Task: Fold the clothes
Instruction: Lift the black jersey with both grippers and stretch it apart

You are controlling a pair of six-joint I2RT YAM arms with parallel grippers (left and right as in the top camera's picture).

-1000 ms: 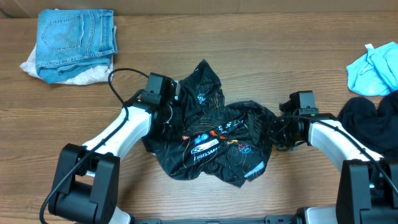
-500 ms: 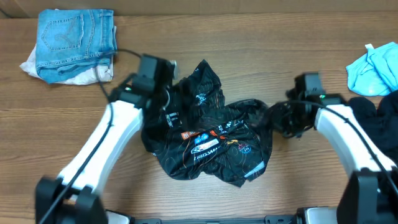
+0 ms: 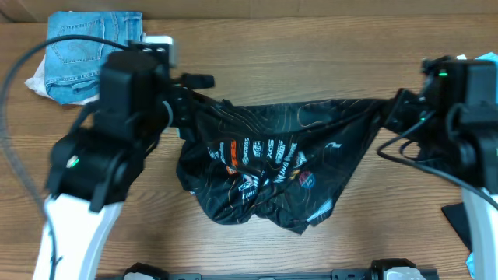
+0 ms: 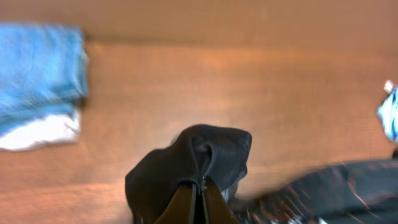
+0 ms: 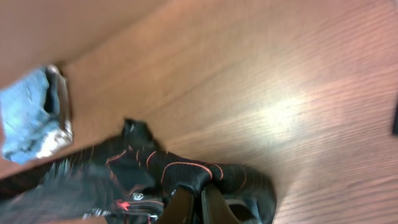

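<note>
The jersey's lower part still lies crumpled. My left gripper will next lift, then swing outward and down to the bare tabletop (image 3: 193,45) (image 4: 143,76) beside the folded jeans to release.
The clothes here are chiefly a black jersey (image 3: 272,155) with tan contour lines and colourful logos. It hangs stretched between my two raised grippers, and its lower part still rests crumpled on the wooden table (image 3: 311,62). My left gripper (image 3: 193,105) is shut on the jersey's left end. In the left wrist view a bunch of black fabric (image 4: 208,152) is pinched at the left gripper (image 4: 200,188). My right gripper (image 3: 391,110) is shut on the right end. In the right wrist view the lined cloth (image 5: 205,173) wraps over the right gripper (image 5: 196,198).
Folded blue jeans (image 3: 82,35) lie on a white cloth at the back left corner. They also show as jeans (image 4: 37,68) and jeans (image 5: 28,118) in the two wrist views. A light blue cloth (image 4: 390,112) lies at the far right. A dark piece (image 3: 459,216) sits beside the right arm.
Both arms have risen and moved apart. The jersey, a crumpled heap a second ago, is now pulled out wide between the two grippers.
</note>
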